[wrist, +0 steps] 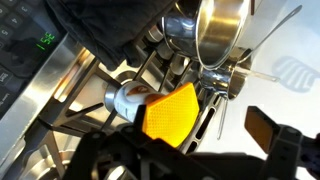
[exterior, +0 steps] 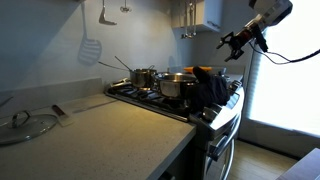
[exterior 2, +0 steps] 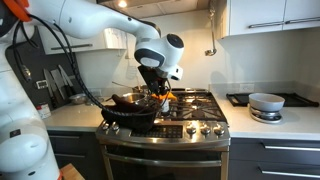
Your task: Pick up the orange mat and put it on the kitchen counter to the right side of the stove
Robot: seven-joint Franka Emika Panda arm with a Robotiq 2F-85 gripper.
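Note:
My gripper lowers toward the stove (exterior 2: 185,128) next, bringing its open fingers to either side of the orange mat. They still hang well above that dimpled mat.
The orange mat (wrist: 170,112) shows in the wrist view as a bright dimpled sheet over the black grates of the stove (wrist: 95,120), between my fingers. In both exterior views it is a small orange patch (exterior 2: 165,96) (exterior: 199,70) by the dark cloth (exterior: 212,88). My gripper (wrist: 195,130) has its fingers wide apart; the right pad stands clear of the mat and the mat's lower edge is hidden by the gripper body. The gripper hangs over the stove's front part in both exterior views (exterior 2: 155,86) (exterior: 233,42). The stove (exterior 2: 185,128) has a steel front with knobs.
Steel pots (exterior: 145,76) (wrist: 220,35) and a dark cloth (exterior 2: 130,112) crowd the burners. The counter (exterior 2: 275,122) right of the stove holds a bowl (exterior 2: 266,102). Another counter (exterior: 90,135) carries a glass lid (exterior: 25,122). A spatula (exterior: 88,48) hangs on the wall.

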